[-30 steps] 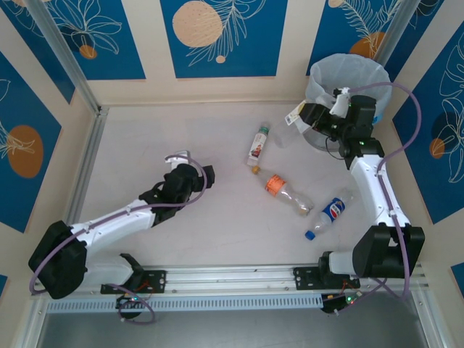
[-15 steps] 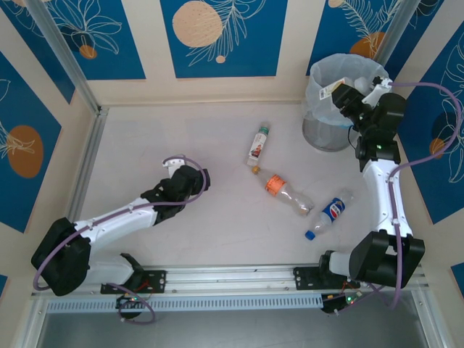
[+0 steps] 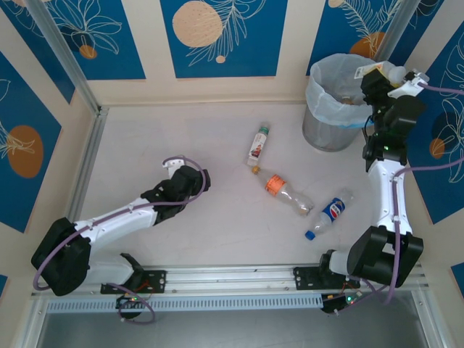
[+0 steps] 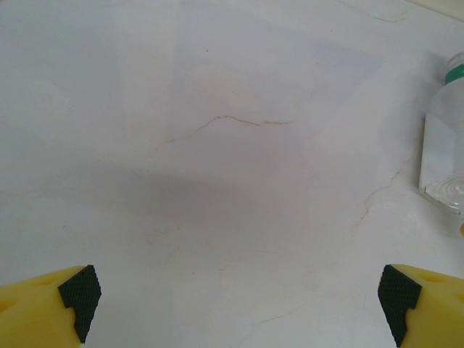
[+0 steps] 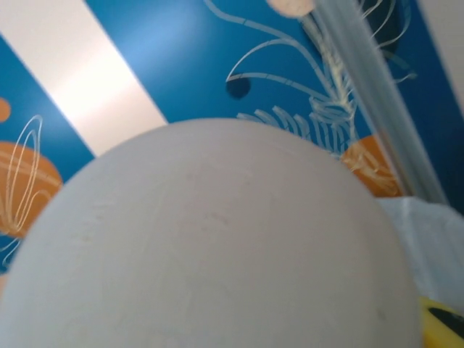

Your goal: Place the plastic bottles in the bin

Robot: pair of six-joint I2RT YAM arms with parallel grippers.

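My right gripper holds the bottle above the bin's rim still, so next it needs to swing away from the bin's rim and over the bin's opening (image 3: 344,84), turn the bottle, and release it.
My right gripper (image 3: 376,80) is raised over the right rim of the bin (image 3: 328,129), a round grey bin lined with a pale bag, and is shut on a plastic bottle (image 3: 371,71) with a white and yellow label. In the right wrist view that bottle (image 5: 217,246) is a pale rounded mass close to the lens, with one yellow fingertip (image 5: 444,326) at the bottom right. Three bottles lie on the table: a red-and-white one with a green cap (image 3: 257,145), an orange-labelled one (image 3: 286,192) and a blue-labelled one (image 3: 330,213). My left gripper (image 3: 194,178) (image 4: 239,308) hangs open over bare table, with the green-capped bottle (image 4: 444,156) to its right.
Blue and cream patterned walls (image 3: 217,36) close in the table on three sides. An aluminium rail (image 3: 83,167) runs along the left side and another along the near edge (image 3: 232,275). Some items lie inside the bin's bag (image 3: 346,98).
My right arm has lifted the bottle from the bin's front-left side up and to the right, over the bin's right rim. The left gripper has drawn back slightly.
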